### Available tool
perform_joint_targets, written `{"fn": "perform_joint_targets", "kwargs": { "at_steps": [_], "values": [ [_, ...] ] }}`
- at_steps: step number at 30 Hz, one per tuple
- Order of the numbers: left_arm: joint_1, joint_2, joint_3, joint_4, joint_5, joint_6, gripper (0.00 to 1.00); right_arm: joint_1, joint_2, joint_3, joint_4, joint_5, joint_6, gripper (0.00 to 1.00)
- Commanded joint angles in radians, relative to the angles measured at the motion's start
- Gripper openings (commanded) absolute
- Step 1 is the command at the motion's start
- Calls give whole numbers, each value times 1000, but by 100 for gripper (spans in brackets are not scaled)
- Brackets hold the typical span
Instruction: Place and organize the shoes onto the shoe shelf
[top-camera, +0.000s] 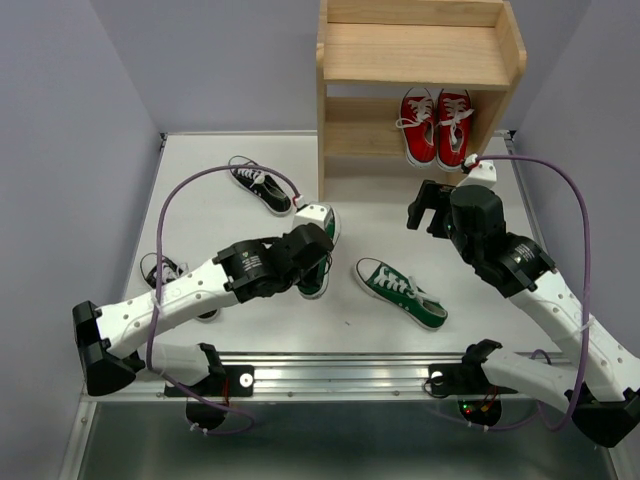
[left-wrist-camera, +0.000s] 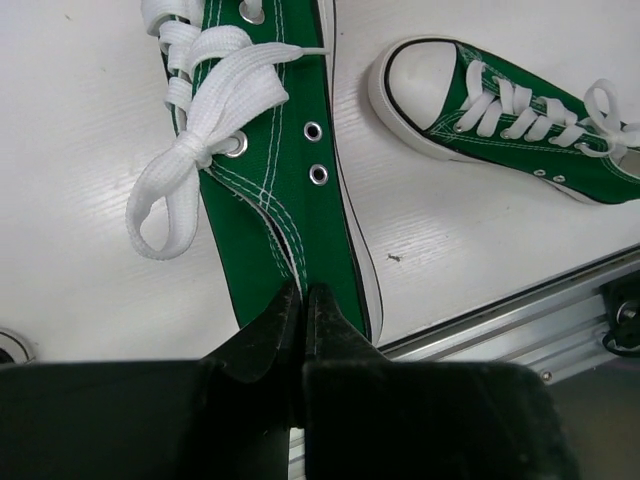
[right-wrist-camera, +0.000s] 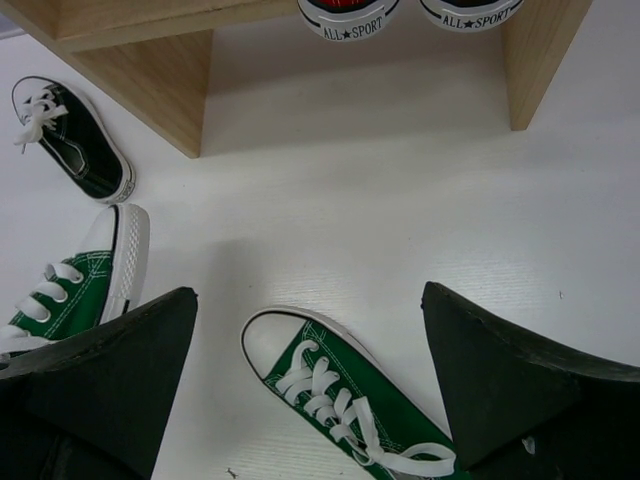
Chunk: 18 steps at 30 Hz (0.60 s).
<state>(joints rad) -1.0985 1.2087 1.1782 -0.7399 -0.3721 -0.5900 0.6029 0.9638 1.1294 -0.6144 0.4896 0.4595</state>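
My left gripper needs to move up and carry the green shoe outward onto that empty board (top-camera: 354, 126) and let it go there, because the lower board is bare beside the red pair (top-camera: 437, 125).
The wooden shoe shelf (top-camera: 420, 50) stands at the back, with the red pair (top-camera: 437, 125) on its lower tier. My left gripper (top-camera: 312, 272) is shut on the canvas near the heel of a green shoe (left-wrist-camera: 270, 200). That shoe is lifted above the table. The other green shoe (top-camera: 400, 292) lies on the table to its right and also shows in the left wrist view (left-wrist-camera: 500, 120). My right gripper (top-camera: 425, 212) is open and empty, hovering in front of the shelf with that shoe's toe (right-wrist-camera: 290, 345) below it. One black shoe (top-camera: 262, 185) lies left of the shelf. Another black shoe (top-camera: 175, 280) is partly hidden under my left arm.
A metal rail (top-camera: 400, 365) runs along the table's front edge, close behind the held shoe in the left wrist view (left-wrist-camera: 520, 310). Purple cables (top-camera: 570, 190) loop over both arms. The shelf's left side panel (right-wrist-camera: 150, 90) stands near the black shoe (right-wrist-camera: 75, 140).
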Motion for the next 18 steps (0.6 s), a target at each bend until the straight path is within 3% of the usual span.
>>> {"fn": "perform_joint_targets", "kwargs": {
  "at_steps": [1, 8, 18],
  "values": [
    [-4, -8, 132, -76, -60, 78, 0, 3, -8, 6, 48, 6, 4, 100],
    [-4, -20, 259, -65, -68, 110, 0, 3, -14, -10, 51, 39, 24, 100],
    [-4, 101, 536, -76, -125, 200, 0, 3, -85, -37, 76, 153, 54, 100]
  ]
}}
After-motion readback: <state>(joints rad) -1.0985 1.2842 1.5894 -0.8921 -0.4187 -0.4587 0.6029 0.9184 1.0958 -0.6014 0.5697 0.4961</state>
